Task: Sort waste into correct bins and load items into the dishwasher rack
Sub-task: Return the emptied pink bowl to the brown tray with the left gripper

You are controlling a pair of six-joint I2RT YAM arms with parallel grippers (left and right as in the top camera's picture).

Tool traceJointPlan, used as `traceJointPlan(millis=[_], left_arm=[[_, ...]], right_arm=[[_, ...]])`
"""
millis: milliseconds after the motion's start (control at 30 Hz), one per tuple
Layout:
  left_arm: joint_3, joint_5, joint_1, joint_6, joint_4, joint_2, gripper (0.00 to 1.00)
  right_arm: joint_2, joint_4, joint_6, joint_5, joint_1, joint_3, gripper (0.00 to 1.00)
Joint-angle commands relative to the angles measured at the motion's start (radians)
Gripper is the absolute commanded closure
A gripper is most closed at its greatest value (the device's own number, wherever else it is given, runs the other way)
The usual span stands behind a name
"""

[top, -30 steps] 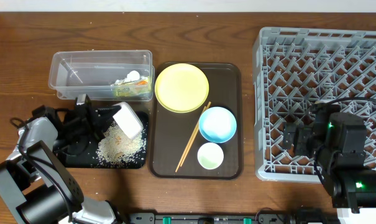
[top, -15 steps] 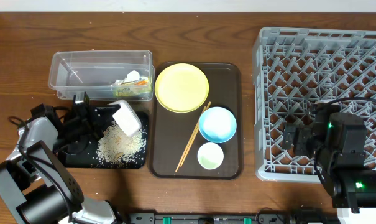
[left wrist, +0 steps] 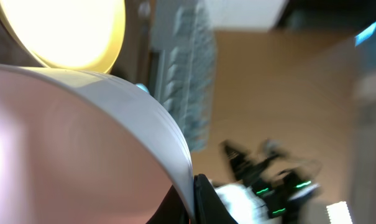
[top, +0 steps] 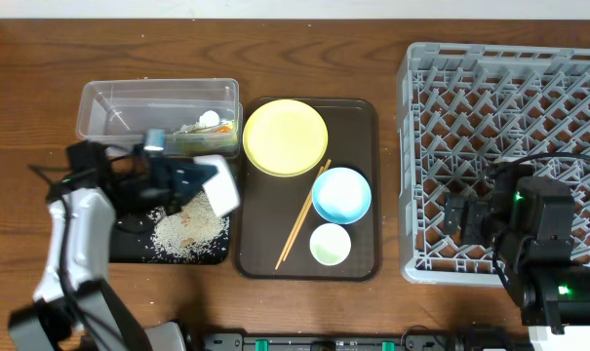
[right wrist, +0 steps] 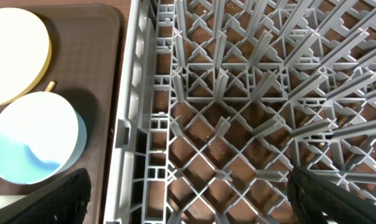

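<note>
My left gripper needs to swing over the brown tray (top: 363,117) and turn the white bowl upright. Then it will lower the bowl onto the empty spot beside the chopsticks.
My left gripper (top: 197,177) is shut on the rim of the white bowl (top: 219,187) and holds it tilted above the right edge of the black tray (top: 129,249). Loose rice grains (top: 187,229) lie on that tray. In the left wrist view the bowl (left wrist: 82,143) fills the lower left of the frame, with the fingers (left wrist: 191,199) pinching its rim. The clear tub (top: 109,107) holds the green-yellow wrapper (top: 209,142) and the white tissue (top: 201,123). The yellow plate (top: 285,136), blue bowl (top: 341,193), green cup (top: 330,244) and chopsticks (top: 304,214) lie on the brown tray (top: 363,117). My right gripper (right wrist: 191,199) is open and empty over the grey rack (top: 509,107).
The rack's left wall (right wrist: 135,112) stands right beside the brown tray, with the blue bowl (right wrist: 32,146) close to it. Upright pegs fill the rack. Bare wooden table lies left of and in front of the black tray.
My left arm has lifted and swung to the right with the white bowl, from over the rice to the black tray's right edge. The right arm has not moved.
</note>
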Motion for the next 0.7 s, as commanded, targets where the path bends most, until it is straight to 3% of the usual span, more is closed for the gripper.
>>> traceJointPlan(millis=[0, 333, 500, 667], left_arm=[[0.01, -0.278, -0.131, 0.0, 0.017, -0.073, 0.94], [0.01, -0.76, -0.576, -0.066, 0.143, -0.094, 0.94], [0.01, -0.97, -0.737, -0.102, 0.187, -0.078, 0.94], [0.01, -1.043, -0.826, -0.119, 0.202, -0.042, 0.93]], right_arm=[[-0.002, -0.002, 0.005, -0.004, -0.006, 0.018, 0.01], [-0.002, -0.002, 0.005, -0.004, -0.006, 0.018, 0.01], [-0.002, -0.002, 0.005, -0.004, -0.006, 0.018, 0.01], [-0.002, -0.002, 0.005, -0.004, -0.006, 0.018, 0.01]])
